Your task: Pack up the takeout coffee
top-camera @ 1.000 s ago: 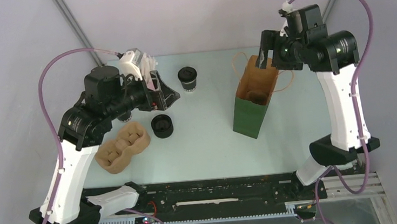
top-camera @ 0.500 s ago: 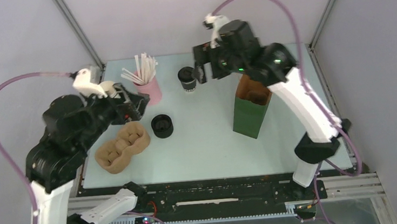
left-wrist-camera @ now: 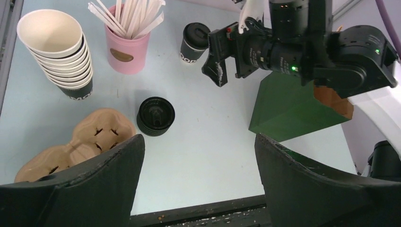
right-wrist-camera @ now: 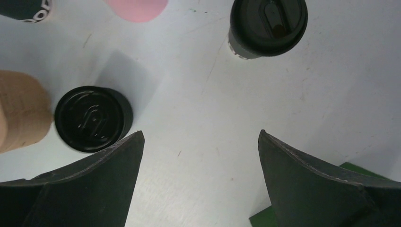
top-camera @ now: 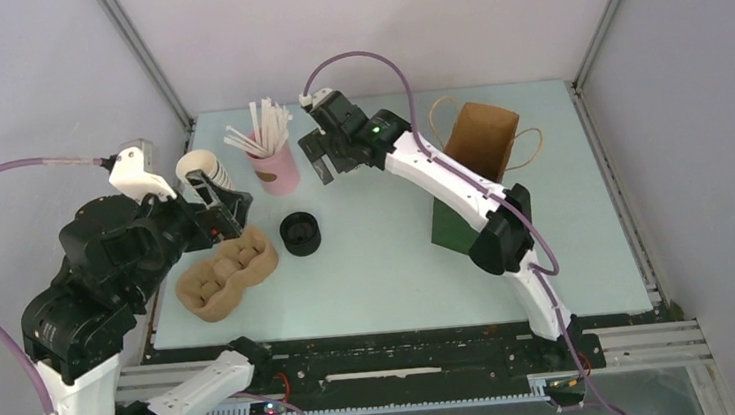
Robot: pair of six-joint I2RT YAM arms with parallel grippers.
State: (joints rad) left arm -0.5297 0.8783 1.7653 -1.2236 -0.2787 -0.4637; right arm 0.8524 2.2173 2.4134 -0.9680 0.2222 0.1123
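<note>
I will move my right gripper outward and down next, to close around the black lid of the takeout coffee point(right-wrist-camera: 270, 21).
The takeout coffee point(left-wrist-camera: 194, 41), a small dark cup with a black lid, stands upright at the back of the table beside the pink holder; it also shows in the right wrist view point(right-wrist-camera: 267, 26). In the top view the right wrist hides it. My right gripper point(top-camera: 324, 158) hovers over it, open and empty point(right-wrist-camera: 201, 134), with the cup ahead of its fingertips. The green paper bag point(top-camera: 478, 143) stands open to the right. My left gripper point(top-camera: 224, 203) is open and empty point(left-wrist-camera: 198, 142), raised over the table's left side.
A pink holder point(top-camera: 278, 170) of white sticks and a stack of lidless cups point(top-camera: 202, 169) stand at the back left. A stack of black lids point(top-camera: 299, 232) sits mid-table beside a brown pulp cup carrier point(top-camera: 227, 272).
My right arm swung left from above the bag to over the takeout coffee, its jaws widening. My left arm drew back to the left, uncovering the pink holder and cup stack.
</note>
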